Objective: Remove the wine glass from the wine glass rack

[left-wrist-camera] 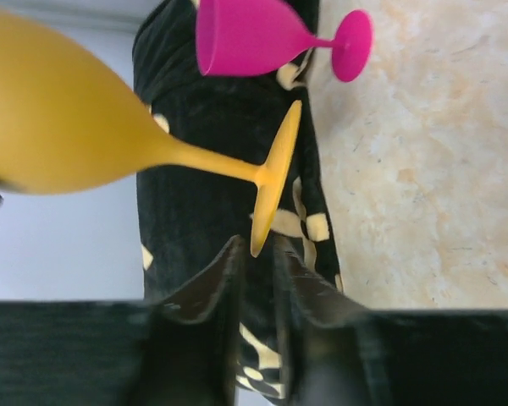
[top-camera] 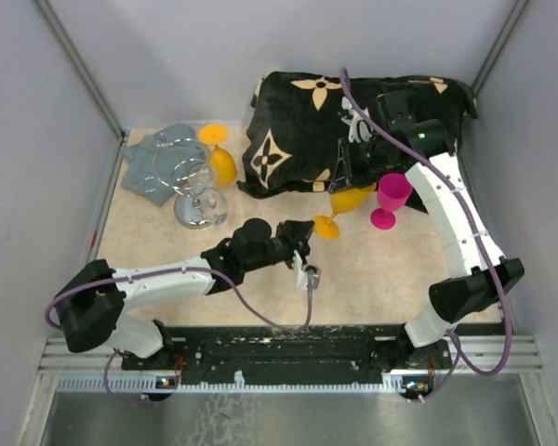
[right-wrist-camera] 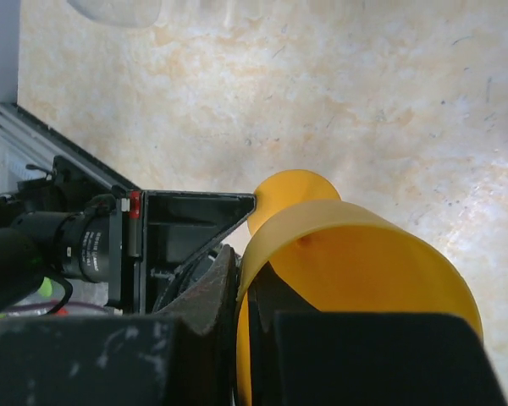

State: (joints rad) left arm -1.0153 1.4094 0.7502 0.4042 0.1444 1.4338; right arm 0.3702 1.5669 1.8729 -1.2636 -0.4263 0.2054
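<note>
I need to turn the yellow glass upright with my right gripper and lower its foot onto the clear tabletop (top-camera: pixel 348 222) beside the pink wine glass to release it.
The chrome wire wine glass rack (top-camera: pixel 192 186) stands at the back left on the bare table, in front of a grey-blue cloth (top-camera: pixel 158 160). An orange wine glass (top-camera: pixel 222 163) leans tilted at its right side; I cannot tell whether it hangs from a ring. My right gripper (top-camera: pixel 345 178) is shut on the bowl rim of a second yellow wine glass (top-camera: pixel 351 199), held tilted above the table; one finger is inside the bowl (right-wrist-camera: pixel 364 271). My left gripper (top-camera: pixel 308 240) faces its foot (left-wrist-camera: pixel 271 186). The left jaws are narrowly apart, and the foot's edge reaches between the fingertips (left-wrist-camera: pixel 230 254).
A pink wine glass (top-camera: pixel 391 197) stands upright just right of the held glass and also shows in the left wrist view (left-wrist-camera: pixel 245 34). A black patterned pillow (top-camera: pixel 298 130) fills the back centre and right. Grey walls enclose the table on three sides.
</note>
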